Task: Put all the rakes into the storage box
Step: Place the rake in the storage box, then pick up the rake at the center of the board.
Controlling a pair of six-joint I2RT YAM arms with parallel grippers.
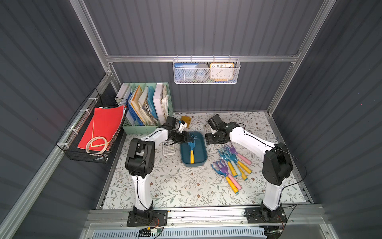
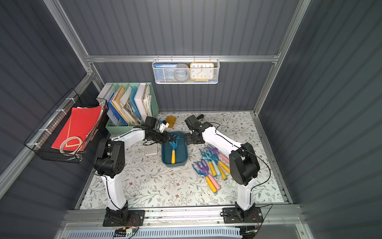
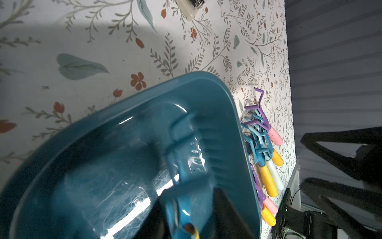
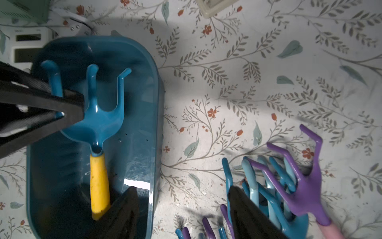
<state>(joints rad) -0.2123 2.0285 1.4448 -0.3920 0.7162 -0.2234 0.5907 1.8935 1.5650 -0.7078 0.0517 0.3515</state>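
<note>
My right gripper will next move its fingers back and down onto the near purple rake's neck (image 1: 227,174), because that rake is outside the box (image 1: 201,149).
A rake (image 1: 191,153) (image 2: 173,156) with a blue head and yellow handle lies inside the dark teal storage box (image 1: 201,149) (image 2: 182,151), handle toward the front. My left gripper (image 1: 187,139) (image 2: 167,138) hangs over the box's far left part. In the left wrist view its gripper (image 3: 191,190) stands open, with the blurred rake head (image 3: 186,165) between the fingers. My right gripper (image 4: 183,192) (image 1: 213,140) is open and holds nothing. One of its fingers is over the box wall (image 4: 154,124), the other over a pile of rakes (image 4: 289,186).
Several loose rakes (image 1: 231,163) lie right of the box. A calculator (image 1: 168,149) sits left of it. A mint-green file holder (image 1: 144,107) stands at the back left, and a black wire basket (image 1: 68,144) hangs on the left wall. A white mesh basket (image 1: 206,79) hangs on the back wall.
</note>
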